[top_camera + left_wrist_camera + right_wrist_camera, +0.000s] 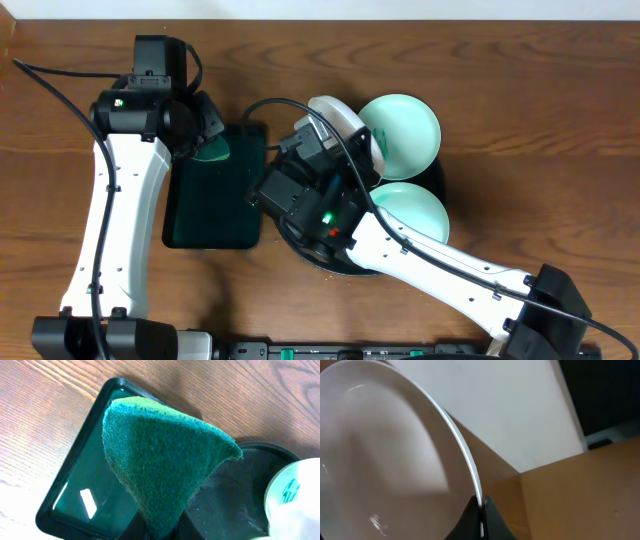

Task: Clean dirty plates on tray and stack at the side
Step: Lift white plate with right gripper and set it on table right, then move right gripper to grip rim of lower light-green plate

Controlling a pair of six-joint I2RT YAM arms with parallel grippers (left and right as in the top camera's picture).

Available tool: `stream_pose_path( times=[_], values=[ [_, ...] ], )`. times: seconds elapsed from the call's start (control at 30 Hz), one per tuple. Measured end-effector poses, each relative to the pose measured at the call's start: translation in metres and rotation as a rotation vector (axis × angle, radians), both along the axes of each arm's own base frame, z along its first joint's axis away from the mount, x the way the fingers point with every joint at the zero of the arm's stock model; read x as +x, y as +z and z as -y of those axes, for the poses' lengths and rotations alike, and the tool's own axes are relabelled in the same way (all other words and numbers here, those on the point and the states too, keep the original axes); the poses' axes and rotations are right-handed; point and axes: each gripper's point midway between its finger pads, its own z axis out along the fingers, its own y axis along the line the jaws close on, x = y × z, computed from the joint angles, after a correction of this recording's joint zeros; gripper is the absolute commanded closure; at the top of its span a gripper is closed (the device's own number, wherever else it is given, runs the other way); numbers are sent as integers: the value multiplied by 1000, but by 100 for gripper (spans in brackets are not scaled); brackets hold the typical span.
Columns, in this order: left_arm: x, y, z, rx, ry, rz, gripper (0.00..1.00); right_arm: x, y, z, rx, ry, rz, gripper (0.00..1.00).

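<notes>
My right gripper swings past the mint plates next, goes down and releases the white plate, since bare tabletop lies to the right of the mint plates in the overhead view.
My right gripper (333, 141) is shut on the rim of a white plate (341, 118), holding it tilted on edge above the round black tray (312, 252). In the right wrist view the plate (390, 445) fills the left side, its rim pinched in the gripper (481, 506). Two pale mint plates (401, 130) (413, 206) lie on the tray's right side. My left gripper (207, 138) is shut on a dark green scouring sponge (165, 460), which hangs over the rectangular tray beside the white plate (295, 500).
A small rectangular black tray (214, 195) with a wet, glossy bottom lies left of the round tray (235, 495). My right arm crosses over most of the round tray. Bare wooden table (520, 110) surrounds both trays.
</notes>
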Motion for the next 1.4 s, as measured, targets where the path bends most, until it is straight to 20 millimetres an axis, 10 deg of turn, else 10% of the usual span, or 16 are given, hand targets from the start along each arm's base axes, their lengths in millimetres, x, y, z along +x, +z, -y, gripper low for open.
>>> stream_pose_path(
  times=[0.23, 0.47, 0.63, 0.93, 1.17, 1.4],
  values=[
    [0, 0, 0, 0, 0, 0, 93, 0, -38, 4, 74, 33, -210, 99],
    [0, -1, 0, -1, 0, -2, 92, 12, -98, 15, 435, 29, -598, 99],
    [-3, -6, 0, 0, 0, -18, 93, 28, -104, 44, 764, -13, -766, 99],
    [-2, -7, 0, 0, 0, -18, 93, 56, -67, 217, 1196, -339, -625, 99],
    [-1, -8, 0, 0, 0, -21, 93, 35, -100, 342, 1248, -685, -449, 99],
    [2, -7, 0, -1, 0, -6, 93, 9, -161, 370, 1245, -838, -411, 99]
  ],
)
